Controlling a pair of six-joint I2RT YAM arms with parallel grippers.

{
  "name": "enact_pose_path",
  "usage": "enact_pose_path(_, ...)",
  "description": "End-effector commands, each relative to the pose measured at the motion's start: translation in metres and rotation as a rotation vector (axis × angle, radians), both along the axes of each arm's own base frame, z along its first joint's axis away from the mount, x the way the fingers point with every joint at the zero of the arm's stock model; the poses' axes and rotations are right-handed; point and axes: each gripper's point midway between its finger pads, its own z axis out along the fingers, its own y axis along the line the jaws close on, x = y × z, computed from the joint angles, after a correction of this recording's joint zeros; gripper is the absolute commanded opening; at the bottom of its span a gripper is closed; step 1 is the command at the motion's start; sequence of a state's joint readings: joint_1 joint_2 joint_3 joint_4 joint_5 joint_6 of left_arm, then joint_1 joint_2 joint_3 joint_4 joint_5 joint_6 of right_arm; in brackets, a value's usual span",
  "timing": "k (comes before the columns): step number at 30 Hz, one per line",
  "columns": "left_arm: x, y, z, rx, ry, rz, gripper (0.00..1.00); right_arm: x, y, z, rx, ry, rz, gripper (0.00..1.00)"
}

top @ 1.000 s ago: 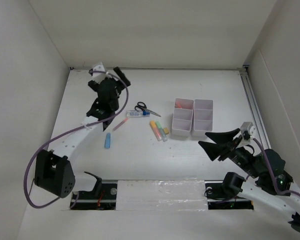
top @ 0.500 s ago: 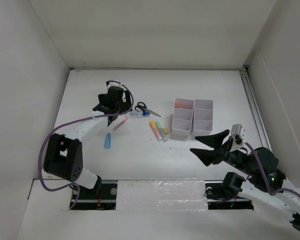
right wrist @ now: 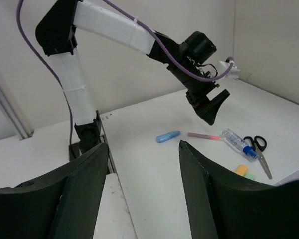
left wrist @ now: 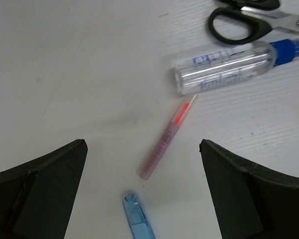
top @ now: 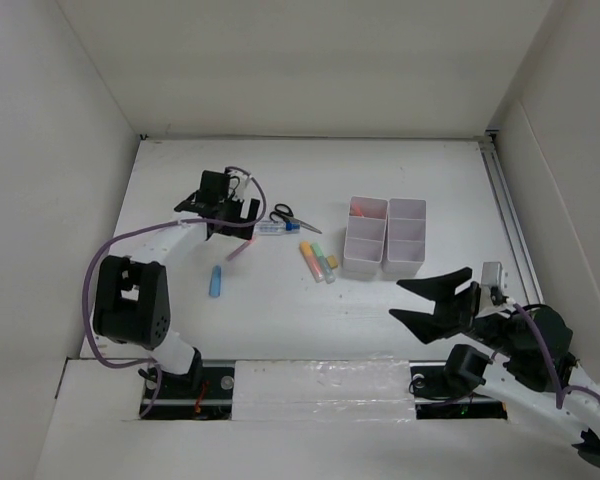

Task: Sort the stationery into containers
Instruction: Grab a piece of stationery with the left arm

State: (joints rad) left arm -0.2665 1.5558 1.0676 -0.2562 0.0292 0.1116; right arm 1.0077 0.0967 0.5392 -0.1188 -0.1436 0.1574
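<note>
The pink-red pen lies at a slant between the open fingers. My left gripper should next go down with hardly any turn and close on the pink-red pen's middle (top: 241, 248) (left wrist: 168, 136); the closing fingers will swing the pen straight.
My left gripper (top: 228, 222) is open and empty, hovering over a thin pink-red pen (top: 242, 247). In the left wrist view the pen (left wrist: 167, 139) lies between my open fingers (left wrist: 45, 189), touching neither. A light blue marker (left wrist: 137, 219) lies just nearer. A clear blue-capped tube (left wrist: 224, 67) and black-handled scissors (left wrist: 244, 22) lie beyond. Orange, yellow and green highlighters (top: 318, 262) lie left of the white six-compartment organiser (top: 385, 262). My right gripper (top: 435, 300) is open and empty, near the front right, well short of the organiser.
An orange-red item (top: 358, 208) sits in the organiser's far left compartment. White walls enclose the table on three sides. The right wrist view shows the left arm (right wrist: 114, 30) over the marker (right wrist: 168, 136) and pen (right wrist: 204, 135).
My left gripper has come down towards the pen while its arm folded back. My right gripper has shifted slightly and stays open.
</note>
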Motion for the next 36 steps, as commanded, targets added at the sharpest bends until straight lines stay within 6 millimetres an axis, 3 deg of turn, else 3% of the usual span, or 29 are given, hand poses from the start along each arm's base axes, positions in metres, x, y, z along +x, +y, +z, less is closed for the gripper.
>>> enact_pose_path(1, -0.015, 0.001, -0.015, -0.008, 0.032, -0.099, 0.94, -0.008, 0.002, 0.014, 0.039, -0.061, 0.042, 0.64)
enact_pose_path(5, -0.02, 0.008, -0.04, 0.034, 0.089, -0.091, 0.93, -0.01, 0.004, 0.014, 0.039, -0.057, 0.058, 0.64)
enact_pose_path(9, -0.007, 0.005, -0.043, 0.034, 0.122, -0.112, 0.89, -0.011, 0.002, 0.013, 0.047, -0.062, 0.058, 0.64)
enact_pose_path(17, -0.007, 0.009, -0.065, 0.068, 0.182, -0.109, 0.86, -0.015, -0.003, 0.013, 0.055, -0.067, 0.058, 0.64)
enact_pose_path(23, -0.016, 0.01, -0.069, 0.062, 0.191, -0.114, 0.72, -0.011, -0.002, 0.012, 0.046, -0.067, 0.045, 0.64)
enact_pose_path(29, -0.013, 0.009, -0.056, 0.053, 0.144, -0.113, 0.63, -0.007, -0.004, 0.016, 0.052, -0.059, 0.018, 0.64)
enact_pose_path(36, -0.026, 0.002, -0.082, 0.052, 0.228, -0.122, 0.46, -0.009, -0.011, 0.018, 0.064, -0.063, 0.009, 0.64)
